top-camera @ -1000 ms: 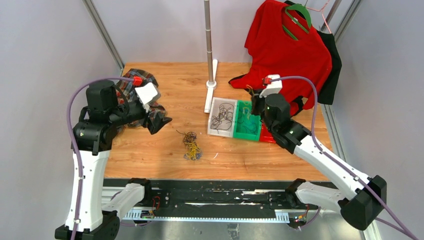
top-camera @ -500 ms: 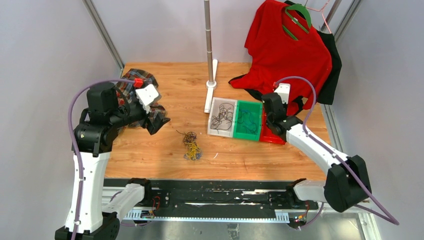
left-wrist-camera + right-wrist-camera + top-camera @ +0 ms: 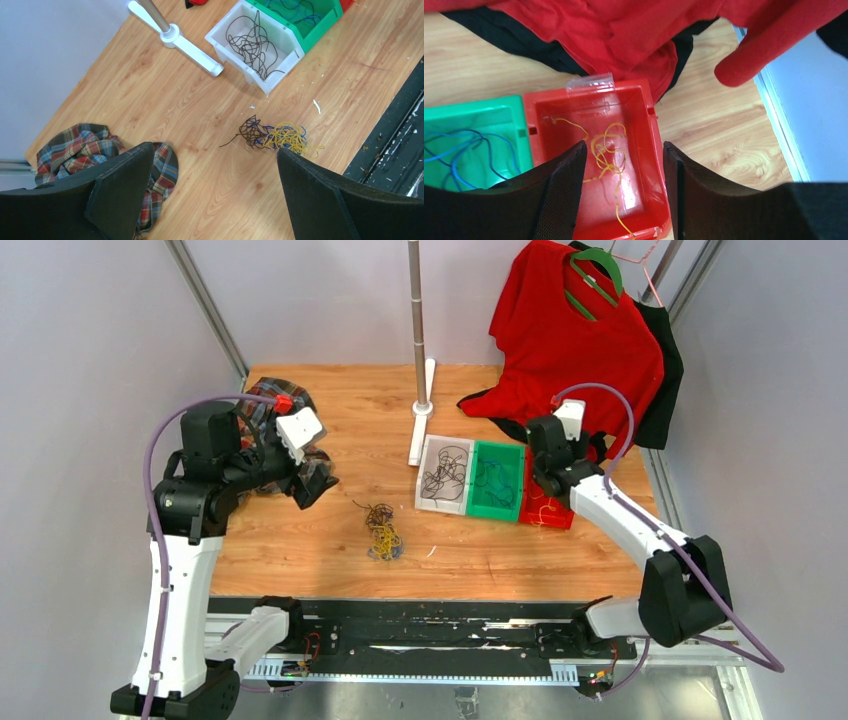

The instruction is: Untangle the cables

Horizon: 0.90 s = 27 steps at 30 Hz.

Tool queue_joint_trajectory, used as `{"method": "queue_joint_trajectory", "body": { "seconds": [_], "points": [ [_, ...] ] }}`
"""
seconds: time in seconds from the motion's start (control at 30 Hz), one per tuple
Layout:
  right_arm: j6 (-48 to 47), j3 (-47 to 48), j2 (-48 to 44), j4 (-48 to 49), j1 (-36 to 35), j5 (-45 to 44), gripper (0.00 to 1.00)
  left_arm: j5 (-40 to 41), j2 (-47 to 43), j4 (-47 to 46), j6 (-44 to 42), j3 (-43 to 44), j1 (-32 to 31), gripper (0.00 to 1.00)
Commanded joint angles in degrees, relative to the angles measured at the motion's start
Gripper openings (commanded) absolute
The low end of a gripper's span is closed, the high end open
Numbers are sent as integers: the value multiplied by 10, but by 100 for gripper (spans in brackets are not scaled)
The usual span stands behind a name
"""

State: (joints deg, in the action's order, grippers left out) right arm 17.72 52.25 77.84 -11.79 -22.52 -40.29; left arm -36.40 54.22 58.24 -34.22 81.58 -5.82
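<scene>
I will next move my left gripper down and to the right in the top view, onto the brown strands [image 3: 359,505] [image 3: 228,141] of the tangle, because they lie at one end of it, clear of the yellow cable.
A tangled wad of brown, blue and yellow cables [image 3: 383,530] lies on the wooden table, seen close up in the left wrist view as cables [image 3: 274,136]. My left gripper [image 3: 318,480] hovers open above the table to the wad's left, with nothing between its fingers [image 3: 125,175]. Brown cables lie in a white bin [image 3: 421,476], blue ones in a green bin [image 3: 497,510], and yellow ones [image 3: 609,150] in a red bin [image 3: 555,142]. My right gripper [image 3: 624,147] stands open directly over the red bin, holding nothing.
A plaid cloth [image 3: 268,415] lies bunched at the left behind the left gripper. A red shirt [image 3: 570,335] on a green hanger drapes down behind the bins. A pole on a white stand [image 3: 421,390] rises at the back middle. A black rail [image 3: 420,630] runs along the near edge.
My right gripper has swung from above the green bin to the red bin and opened; a yellow cable now lies in the red bin. The left arm has barely shifted.
</scene>
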Motion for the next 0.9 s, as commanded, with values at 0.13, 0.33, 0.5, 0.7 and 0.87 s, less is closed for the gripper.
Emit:
{"method": "queue_joint_trajectory", "body": {
  "seconds": [0.13,0.33,0.5,0.7,0.87],
  "points": [
    [2,44,-44,0,3,87,56,4,11,6,-45,-43,-2,98],
    [5,33,-82,46,-66,131,58,-19,79,6,-89,-123,-4,98],
    [4,6,-99,76,-138,141,56,5,148,-28,-111,-180,-51,95],
    [4,-16,-95,101,-218,129,52,18,241,-91,-117,-184,-67,82],
    [9,-41,-103,150,-247,142,45,12,320,-91,-175,-177,-80,65]
  ]
}}
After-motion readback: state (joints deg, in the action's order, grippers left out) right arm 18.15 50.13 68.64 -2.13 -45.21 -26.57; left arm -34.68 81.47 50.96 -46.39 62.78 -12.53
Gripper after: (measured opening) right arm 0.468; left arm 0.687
